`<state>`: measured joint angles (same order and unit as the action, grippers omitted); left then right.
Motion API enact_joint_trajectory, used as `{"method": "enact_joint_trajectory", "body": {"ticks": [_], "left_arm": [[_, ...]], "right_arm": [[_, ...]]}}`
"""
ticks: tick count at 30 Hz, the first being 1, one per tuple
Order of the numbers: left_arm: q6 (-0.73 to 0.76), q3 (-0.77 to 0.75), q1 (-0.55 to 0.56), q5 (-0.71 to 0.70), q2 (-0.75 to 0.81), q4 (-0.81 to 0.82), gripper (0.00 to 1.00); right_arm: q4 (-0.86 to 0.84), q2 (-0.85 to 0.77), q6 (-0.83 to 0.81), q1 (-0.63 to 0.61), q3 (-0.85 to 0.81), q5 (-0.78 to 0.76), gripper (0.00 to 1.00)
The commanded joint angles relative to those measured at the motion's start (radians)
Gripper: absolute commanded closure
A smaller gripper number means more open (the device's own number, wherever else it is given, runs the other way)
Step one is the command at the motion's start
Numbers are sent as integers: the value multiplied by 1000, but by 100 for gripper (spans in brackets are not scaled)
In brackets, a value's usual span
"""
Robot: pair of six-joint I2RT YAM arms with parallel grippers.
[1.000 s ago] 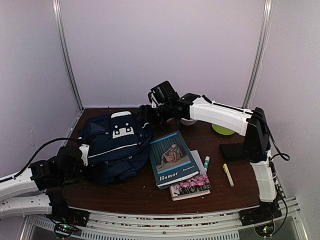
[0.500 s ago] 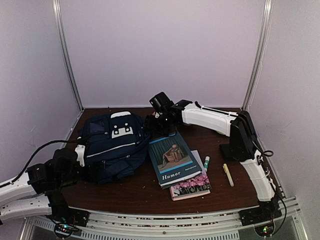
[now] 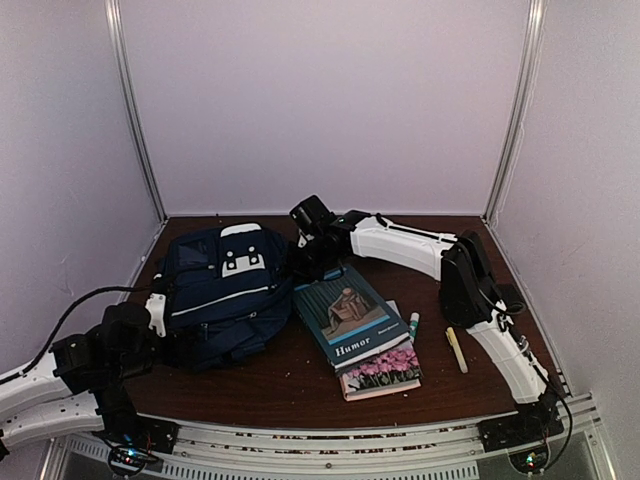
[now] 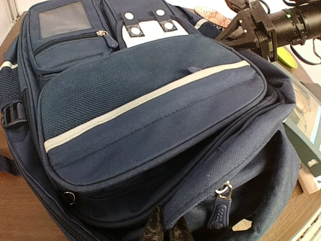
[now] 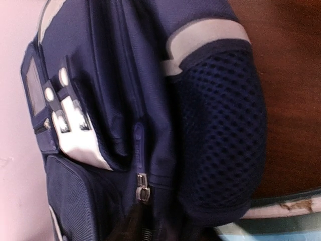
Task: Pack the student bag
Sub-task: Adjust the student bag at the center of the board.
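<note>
I need to pull the fold of fabric in my left gripper toward the teal book (image 3: 348, 312), to the right in the top view, and then let it go, because the bag (image 3: 225, 290) is off-center.
The student bag (image 3: 225, 290) lies flat on the left of the table, navy with white patches and a white stripe (image 4: 145, 100). My left gripper (image 3: 172, 340) is at its near left edge. In the left wrist view it (image 4: 167, 227) is shut on a fold of fabric beside a zip pull (image 4: 219, 211). My right gripper (image 3: 303, 262) is pressed against the bag's right side by the mesh pocket (image 5: 220, 135). In the right wrist view it (image 5: 150, 228) is dark and blurred at the frame's bottom, just below a metal zip slider (image 5: 142, 190); its jaw gap does not show.
A teal book titled Humor (image 3: 345, 318) lies right of the bag, partly over a flower-covered book (image 3: 385, 372). A glue stick (image 3: 413, 323) and a yellow highlighter (image 3: 456, 350) lie further right. The right arm (image 3: 400, 240) stretches low across the back of the table.
The right arm has dropped and reached left, bringing its gripper onto the bag's right side, and its jaws have narrowed. The left arm has drawn slightly toward the near left, still gripping.
</note>
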<state>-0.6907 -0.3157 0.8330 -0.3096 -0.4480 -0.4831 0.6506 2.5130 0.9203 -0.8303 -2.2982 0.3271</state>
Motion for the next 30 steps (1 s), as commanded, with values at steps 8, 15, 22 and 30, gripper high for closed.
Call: {"method": "enact_joint_trajectory", "body": {"ticks": [8, 15, 22, 30], "left_arm": [[-61, -53, -6, -211, 39, 13, 100], [97, -174, -6, -341, 75, 74, 100], [305, -290, -6, -183, -101, 288, 100], [264, -216, -5, -126, -223, 424, 100]], "right_arm": [[-283, -118, 58, -23, -171, 166, 100], [-312, -432, -115, -35, 43, 24, 100], [-535, -944, -202, -40, 737, -196, 100], [-581, -1200, -248, -71, 1140, -296, 100]]}}
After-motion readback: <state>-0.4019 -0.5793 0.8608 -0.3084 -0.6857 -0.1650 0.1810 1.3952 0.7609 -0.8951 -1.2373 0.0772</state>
